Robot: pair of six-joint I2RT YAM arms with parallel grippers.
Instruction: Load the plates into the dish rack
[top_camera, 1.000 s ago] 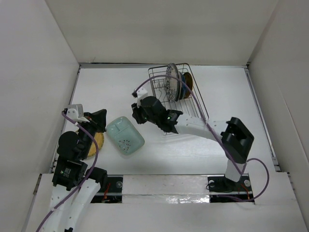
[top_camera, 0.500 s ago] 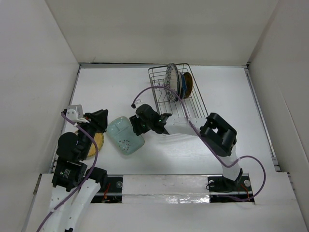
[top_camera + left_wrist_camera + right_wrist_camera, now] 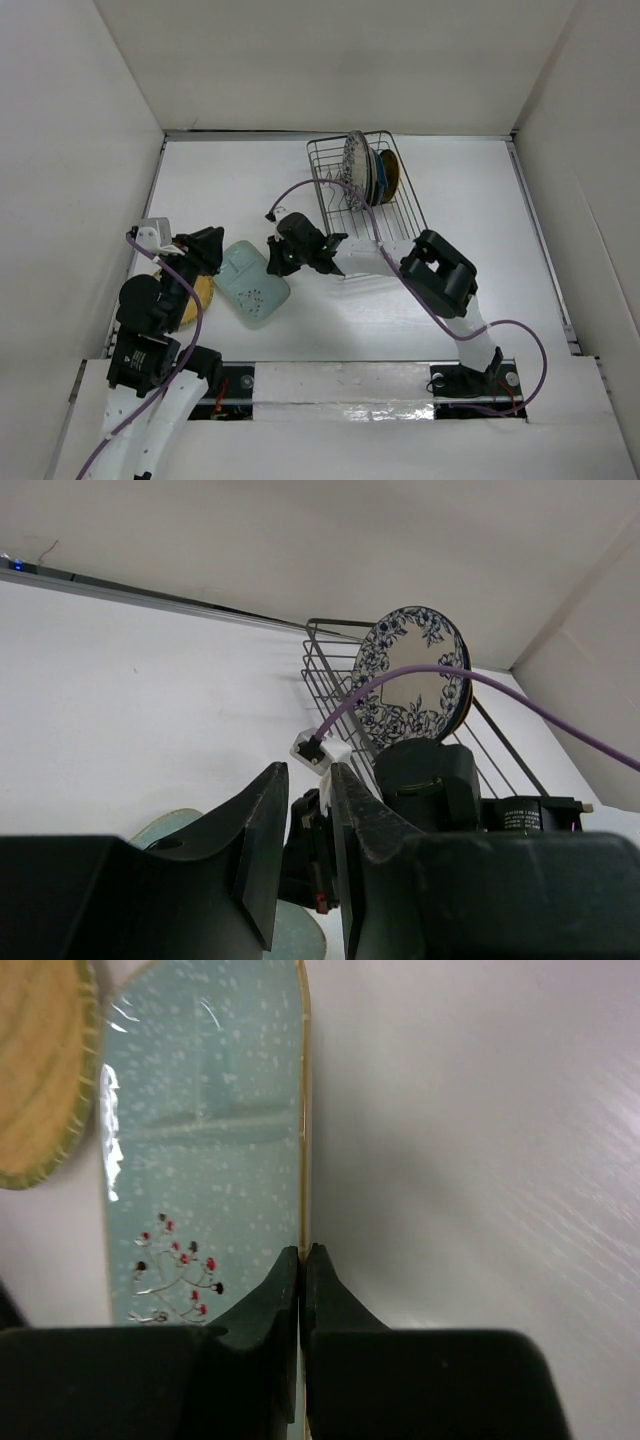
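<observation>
The rack's slot next to the floral plate (image 3: 353,168) is empty, so my right gripper needs to move up and outward, tilt the mint plate upright, lower it into that slot and let it go.
The mint-green speckled plate (image 3: 250,285) lies on the table at the near left; it fills the left of the right wrist view (image 3: 200,1130). My right gripper (image 3: 275,258) is shut on its right rim (image 3: 302,1252). A yellow-gold plate (image 3: 202,296) lies left of it, partly under my left arm. My left gripper (image 3: 207,243) hovers by the mint plate's left end, its jaws a narrow gap apart and empty (image 3: 308,775). The black wire dish rack (image 3: 395,215) stands at the back and holds the blue-and-white floral plate (image 3: 353,168), a dark plate and a yellow-gold plate (image 3: 390,175), all upright.
White walls close in the table on three sides. A purple cable (image 3: 310,185) loops from my right wrist over the rack's front. My right arm's elbow (image 3: 440,270) is raised high beside the rack's near end.
My right gripper has moved left and down to the mint plate and shut on its right rim. The plate has shifted a little to the left. My left arm has barely moved.
</observation>
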